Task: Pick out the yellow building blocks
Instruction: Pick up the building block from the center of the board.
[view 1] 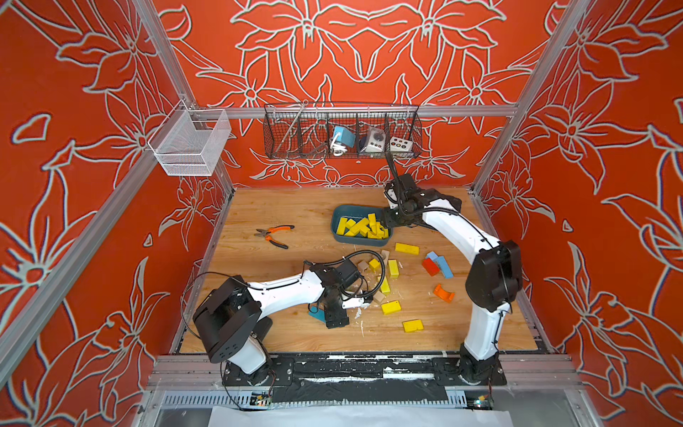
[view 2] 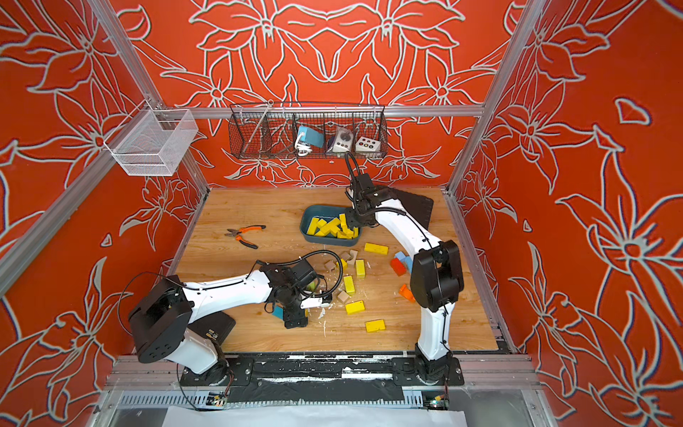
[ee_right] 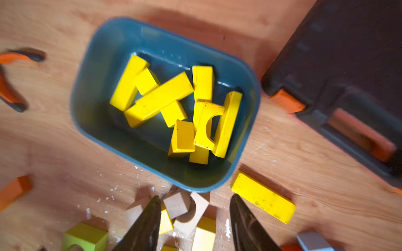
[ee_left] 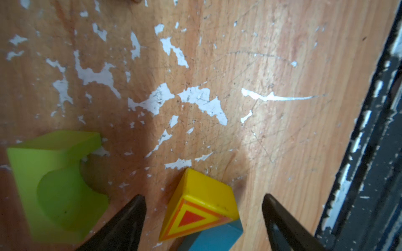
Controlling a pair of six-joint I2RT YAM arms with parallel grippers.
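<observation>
The left gripper will next go down a little more around the yellow triangle (ee_left: 204, 201) and close on its opposite sides, as the block is already between the open fingers.
Several yellow building blocks (view 1: 360, 226) (ee_right: 161, 97) lie piled in a blue bin (view 1: 337, 218) (ee_right: 87, 71). More yellow blocks lie loose on the table, among them bars (view 1: 407, 248) (view 1: 393, 268) (view 1: 391, 307) (view 1: 413, 325). My right gripper (ee_right: 195, 196) (view 1: 388, 222) hangs open and empty over the bin's right end. My left gripper (ee_left: 203, 195) (view 1: 334, 317) is low over the table and open. Its fingers stand on either side of a yellow triangle with a red-edged face (ee_left: 202, 202), without touching it. The triangle leans on a blue block (ee_left: 217, 239).
A lime-green arch block (ee_left: 54, 184) sits just beside the left gripper. Tan blocks (view 1: 363, 265), red (view 1: 430, 267), blue (view 1: 444, 267) and orange (view 1: 443, 292) blocks lie mid-table. Orange-handled pliers (view 1: 273, 234) lie to the left. A black case (ee_right: 337, 76) lies to the right of the bin.
</observation>
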